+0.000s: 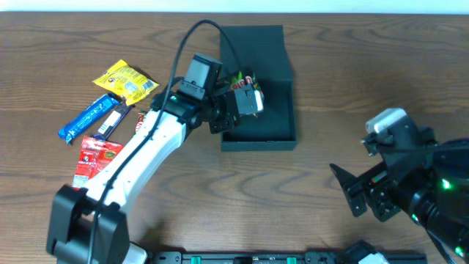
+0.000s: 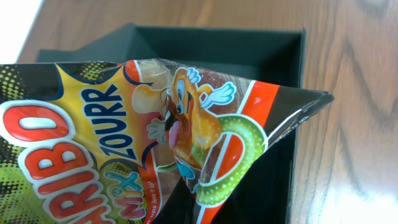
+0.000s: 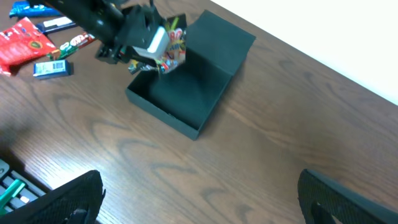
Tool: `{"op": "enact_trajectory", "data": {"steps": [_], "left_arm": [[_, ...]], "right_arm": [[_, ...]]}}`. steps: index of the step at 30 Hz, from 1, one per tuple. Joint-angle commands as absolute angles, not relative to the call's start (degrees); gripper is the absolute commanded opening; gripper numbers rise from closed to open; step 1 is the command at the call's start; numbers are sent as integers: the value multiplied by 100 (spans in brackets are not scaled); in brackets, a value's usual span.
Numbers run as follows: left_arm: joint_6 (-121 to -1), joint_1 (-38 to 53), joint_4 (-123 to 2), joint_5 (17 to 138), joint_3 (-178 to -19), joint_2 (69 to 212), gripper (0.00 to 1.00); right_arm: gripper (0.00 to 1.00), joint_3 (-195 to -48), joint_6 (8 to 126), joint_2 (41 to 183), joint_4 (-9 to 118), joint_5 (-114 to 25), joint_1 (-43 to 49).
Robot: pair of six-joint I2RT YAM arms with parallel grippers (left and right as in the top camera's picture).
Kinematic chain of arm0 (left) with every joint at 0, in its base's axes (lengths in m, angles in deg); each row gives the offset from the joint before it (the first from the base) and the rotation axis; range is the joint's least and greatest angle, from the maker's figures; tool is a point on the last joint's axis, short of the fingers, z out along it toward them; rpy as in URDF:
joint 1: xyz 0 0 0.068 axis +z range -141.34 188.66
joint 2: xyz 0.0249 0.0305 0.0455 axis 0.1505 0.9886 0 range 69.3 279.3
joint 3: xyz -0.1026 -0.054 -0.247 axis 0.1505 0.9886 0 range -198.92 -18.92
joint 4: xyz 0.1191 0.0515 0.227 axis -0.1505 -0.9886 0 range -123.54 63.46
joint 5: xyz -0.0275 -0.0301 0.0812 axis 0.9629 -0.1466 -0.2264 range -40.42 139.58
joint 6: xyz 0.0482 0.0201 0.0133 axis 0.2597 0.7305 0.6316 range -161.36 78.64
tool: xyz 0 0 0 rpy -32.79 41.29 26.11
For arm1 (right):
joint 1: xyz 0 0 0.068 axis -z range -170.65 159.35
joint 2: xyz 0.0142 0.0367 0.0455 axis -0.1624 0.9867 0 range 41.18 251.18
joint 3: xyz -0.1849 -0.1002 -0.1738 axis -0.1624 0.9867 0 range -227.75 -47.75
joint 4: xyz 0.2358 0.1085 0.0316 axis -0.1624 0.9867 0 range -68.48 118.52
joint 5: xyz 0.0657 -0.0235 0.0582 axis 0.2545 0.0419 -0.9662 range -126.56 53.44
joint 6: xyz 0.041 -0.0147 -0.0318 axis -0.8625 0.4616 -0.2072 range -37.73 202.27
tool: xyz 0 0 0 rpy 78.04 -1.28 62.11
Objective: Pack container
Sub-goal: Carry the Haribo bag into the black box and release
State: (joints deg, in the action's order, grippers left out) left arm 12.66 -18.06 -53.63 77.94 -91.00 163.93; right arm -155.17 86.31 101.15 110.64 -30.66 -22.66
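The box's bare bottom is below, and there's room inside. I will next lower my left gripper between the box's sides to the bottom and let go of the Haribo sour mix packet there.
The container is a dark teal-grey shallow box with its flap lid open at the back. It also shows in the left wrist view and the right wrist view. My left gripper is shut on a Haribo sour mix packet and holds it over the box's left part; the packet also shows in the right wrist view. The fingers are hidden by the packet in the left wrist view. My right gripper is open and empty over bare table at the right.
Several snack packets lie left of the box: a yellow packet, a blue bar, a dark bar and a red packet. A black cable arcs over the left arm.
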Motion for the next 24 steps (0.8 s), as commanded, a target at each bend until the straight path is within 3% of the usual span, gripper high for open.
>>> {"op": "enact_trajectory", "data": {"steps": [1,24], "left_arm": [[2085,-1940,-5321,7944,-9178,16568,6],[2184,-2149,-5155,6865,-9178,17598,6]], "right_arm": [[99,-15526,8661,10150,11145,-3036,-2288],[99,-15526,8552,10150,11221,-3036,-2288]]}}
